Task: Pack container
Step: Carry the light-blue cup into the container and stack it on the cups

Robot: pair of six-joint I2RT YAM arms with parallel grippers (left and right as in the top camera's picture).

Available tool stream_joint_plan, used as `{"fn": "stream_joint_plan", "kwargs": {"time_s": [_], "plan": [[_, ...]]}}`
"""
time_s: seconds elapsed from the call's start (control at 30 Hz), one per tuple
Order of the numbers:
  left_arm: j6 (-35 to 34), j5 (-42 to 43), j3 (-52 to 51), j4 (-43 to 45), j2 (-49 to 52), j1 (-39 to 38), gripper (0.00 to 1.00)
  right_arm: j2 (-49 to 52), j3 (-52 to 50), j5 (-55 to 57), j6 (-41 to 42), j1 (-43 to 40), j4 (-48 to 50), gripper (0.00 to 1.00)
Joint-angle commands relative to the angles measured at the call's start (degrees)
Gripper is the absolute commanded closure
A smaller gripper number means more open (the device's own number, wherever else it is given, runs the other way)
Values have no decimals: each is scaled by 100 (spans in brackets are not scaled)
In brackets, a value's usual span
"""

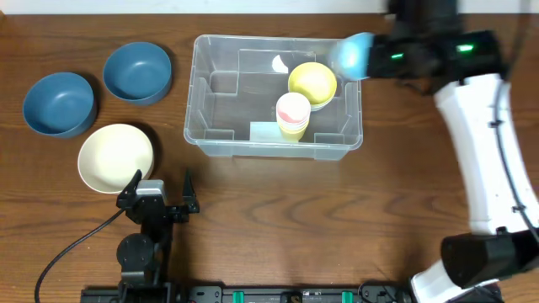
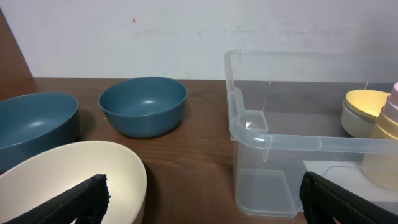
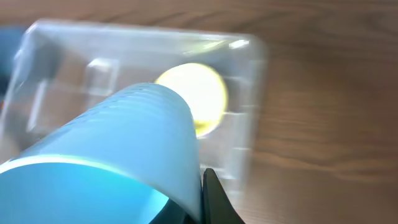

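Observation:
I will next move my right gripper back over the nested cup stack (image 1: 293, 110), go down and let go of this similar cup, because the stack is below, to the left in the overhead view.
The clear container (image 1: 205, 135) stands mid-table. It holds a yellow bowl (image 1: 312, 82) and a stack of pink and yellow cups (image 1: 293, 115). My right gripper (image 1: 364, 57) is shut on a light blue cup (image 1: 352, 55) and holds it above the container's far right corner. In the right wrist view the cup (image 3: 112, 155) fills the foreground over the container (image 3: 249, 93) and yellow bowl (image 3: 199, 93). My left gripper (image 1: 160, 195) is open and empty, low near the front edge. Its right finger is just in front of the container's near left corner (image 2: 249, 134).
Two dark blue bowls (image 1: 58, 103) (image 1: 137, 72) and a cream bowl (image 1: 115, 157) sit left of the container. In the left wrist view the cream bowl (image 2: 68, 174) lies right by my left finger, with the blue bowls (image 2: 143, 106) (image 2: 34, 124) behind.

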Motion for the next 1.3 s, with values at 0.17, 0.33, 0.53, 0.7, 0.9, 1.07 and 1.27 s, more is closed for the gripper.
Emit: {"fn": "stream_joint_plan", "kwargs": {"time_s": [0.17,0.33,0.53,0.7,0.9,1.07,1.27], "plan": [[76,15,-98,-192,-9,31,2,616,-31,483,264,1106,74,99],[79,15,-98,-192,-9,31,2,881,-31,483,264,1333,20,99],[79,15,-98,-192,-9,31,2,979,-33,507,308,1471,-280,99],[76,15,-98,-192,-9,31,2,1067,-55,527,306,1528,-468,99],[76,15,-98,-192,-9,31,2,1320,-153,525,417,1528,-442,99],[76,15,-98,-192,-9,31,2,1497,-155,529,407,1530,-442,75],[76,15,-98,-192,-9,31,2,1515,-155,529,365,1523,-352,32]]}}
